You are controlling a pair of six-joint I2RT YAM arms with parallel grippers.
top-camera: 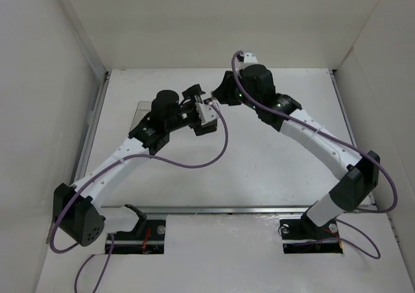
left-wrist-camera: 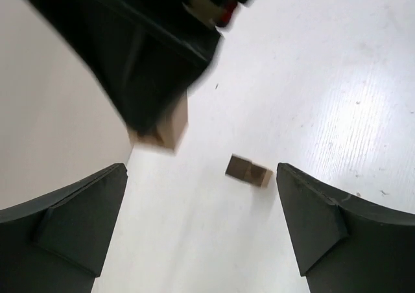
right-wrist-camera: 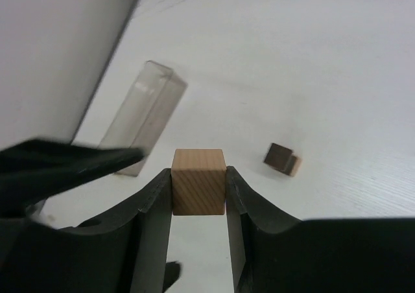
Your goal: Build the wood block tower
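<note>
The robot's right gripper will next turn and bring its block over the dark brown block [right-wrist-camera: 281, 158] to let go of it, because that one is to the gripper's right in its wrist view.
My right gripper [right-wrist-camera: 198, 196] is shut on a light tan wood block [right-wrist-camera: 198, 181] and holds it high above the table. The same block shows in the left wrist view [left-wrist-camera: 171, 126], under the right gripper's black body. A dark brown wood block [right-wrist-camera: 281, 158] sits on a light tan one on the table to its right. It also shows between the spread fingers in the left wrist view [left-wrist-camera: 248, 170]. My left gripper [left-wrist-camera: 201, 228] is open and empty, close beside the right gripper [top-camera: 213, 101] at the table's back middle. The two stacked blocks form a small tower.
A clear rectangular plastic box [right-wrist-camera: 144, 117] lies on the table left of the held block, near the left wall; its edge shows in the top view [top-camera: 139, 115]. White walls enclose the table on three sides. A purple cable [top-camera: 194, 160] hangs by the left arm.
</note>
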